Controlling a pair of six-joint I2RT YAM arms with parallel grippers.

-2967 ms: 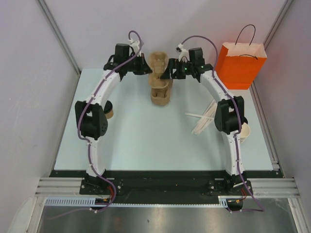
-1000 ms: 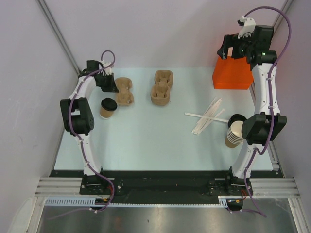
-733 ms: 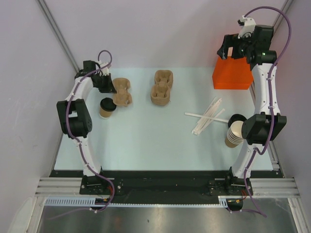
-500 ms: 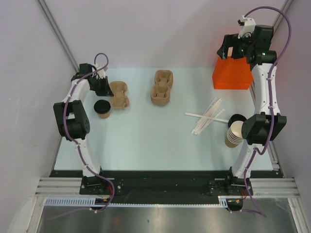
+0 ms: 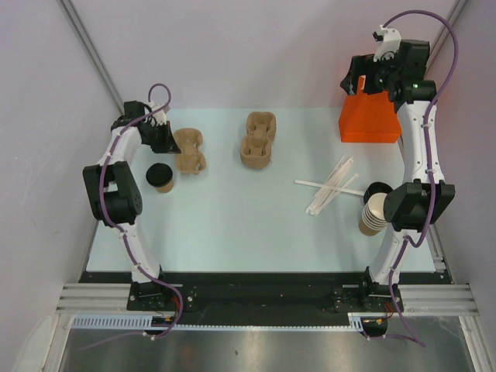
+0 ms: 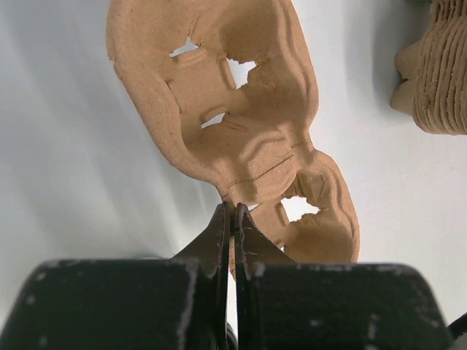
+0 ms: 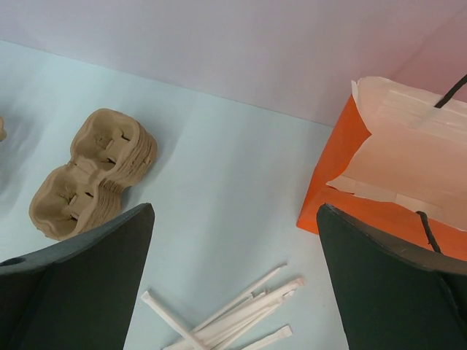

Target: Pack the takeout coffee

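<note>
My right gripper moves down next toward the orange paper bag, to its near side's rim [image 7: 398, 203].
The takeout coffee [image 5: 160, 176], a tan paper cup with a black lid, stands upright near the table's left edge. Just behind it my left gripper [image 5: 173, 144] is shut on the rim of a single brown pulp carrier [image 5: 190, 151]. In the left wrist view the fingertips [image 6: 233, 210] pinch the thin rim at the waist of the carrier [image 6: 233, 109]; both pockets are empty. My right gripper [image 5: 358, 80] hangs high beside the orange paper bag [image 5: 370, 118], open and holding nothing. In the right wrist view the right gripper [image 7: 235, 211] is spread wide, with the bag's [image 7: 394, 168] open mouth at the right.
A stack of pulp carriers [image 5: 258, 139] sits at the back centre, also seen as a stack [image 7: 91, 171] from the right wrist. Wrapped straws [image 5: 333, 186] lie right of centre. A stack of lidless cups [image 5: 374, 213] and black lids [image 5: 378, 190] stand by the right arm.
The left gripper has pulled the single carrier a little to the left. The coffee cup has also shifted slightly left. The right arm has risen and moved over to the orange bag.
</note>
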